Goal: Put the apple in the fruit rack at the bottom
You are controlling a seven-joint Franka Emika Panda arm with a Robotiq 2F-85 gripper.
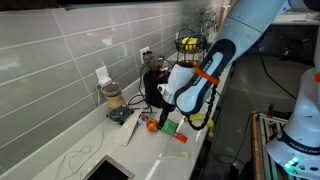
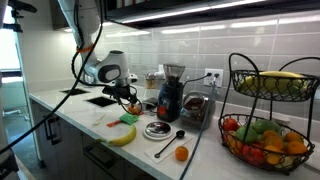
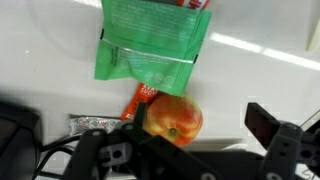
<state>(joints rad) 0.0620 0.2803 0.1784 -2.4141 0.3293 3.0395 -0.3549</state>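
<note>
The apple (image 1: 152, 125) (image 3: 173, 119) is still beyond the tips of the robot's open fingers, so the gripper will next move outward and down around the apple and then close onto its sides.
The apple (image 3: 175, 118), red-orange and round, sits on the white counter beside a green packet (image 3: 150, 45) and a red wrapper. In the wrist view my gripper (image 3: 199, 121) is open above it, with the apple still beyond the fingertips, appearing close to one finger and with a wide gap to the other. In an exterior view the gripper (image 1: 159, 110) hangs just above the apple (image 1: 152, 125). The fruit rack (image 2: 268, 140) stands at the counter's far end, with fruit in both baskets; it also shows in an exterior view (image 1: 187, 45).
A banana (image 2: 122, 135), an orange (image 2: 181, 153), a spoon (image 2: 165, 143) and a small plate (image 2: 157, 129) lie on the counter. A black grinder (image 2: 170, 95) and a glass coffee carafe (image 1: 113, 98) stand by the tiled wall. A sink (image 1: 108, 170) is at the counter's far end.
</note>
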